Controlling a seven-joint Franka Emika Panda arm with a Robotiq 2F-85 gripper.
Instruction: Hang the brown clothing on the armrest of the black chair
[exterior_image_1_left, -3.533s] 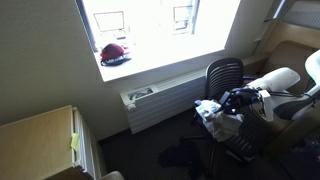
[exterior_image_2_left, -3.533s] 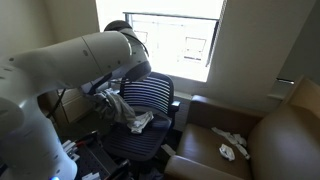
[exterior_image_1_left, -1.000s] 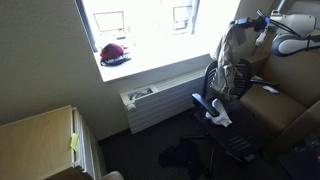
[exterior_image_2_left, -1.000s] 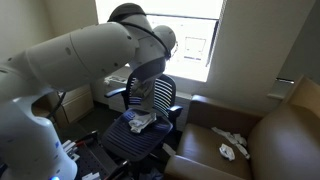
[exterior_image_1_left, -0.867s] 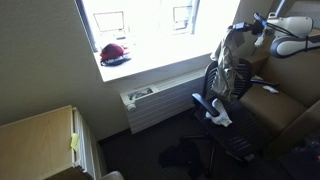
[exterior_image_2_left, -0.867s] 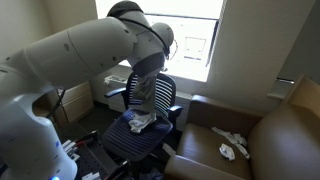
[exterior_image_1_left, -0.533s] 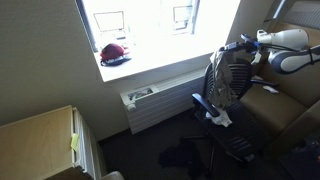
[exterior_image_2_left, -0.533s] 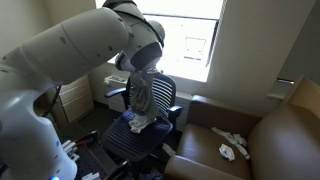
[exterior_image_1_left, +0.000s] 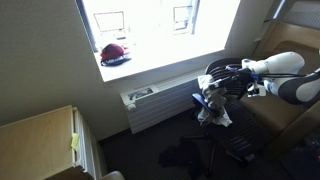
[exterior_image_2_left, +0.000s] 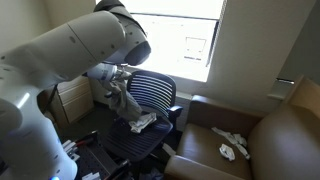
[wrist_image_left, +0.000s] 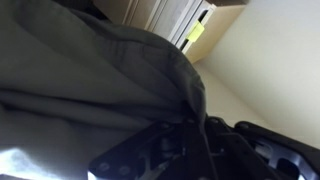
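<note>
I will move my gripper toward the wooden cabinet, past the cloth-covered armrest (exterior_image_2_left: 123, 101), and release the cloth there, because its lower part already drapes onto the seat.
The brown clothing (exterior_image_2_left: 128, 106) hangs from my gripper (exterior_image_2_left: 122, 78) and drapes down onto the seat of the black chair (exterior_image_2_left: 150, 95). In an exterior view the gripper (exterior_image_1_left: 210, 84) holds the cloth (exterior_image_1_left: 212, 108) high near the top of the chair's back, with the chair (exterior_image_1_left: 224, 70) behind it. In the wrist view the dark cloth (wrist_image_left: 90, 70) fills most of the frame and the gripper (wrist_image_left: 190, 128) is shut on its fold.
A brown leather armchair (exterior_image_2_left: 260, 140) with a white rag (exterior_image_2_left: 232, 148) stands beside the chair. A radiator (exterior_image_1_left: 160, 100) runs under the window. A red cap (exterior_image_1_left: 114, 52) lies on the sill. A wooden cabinet (exterior_image_1_left: 40, 140) stands at the near corner.
My arm has swung from the chair back toward the armrest, carrying the brown clothing with it. The cloth now trails onto the seat.
</note>
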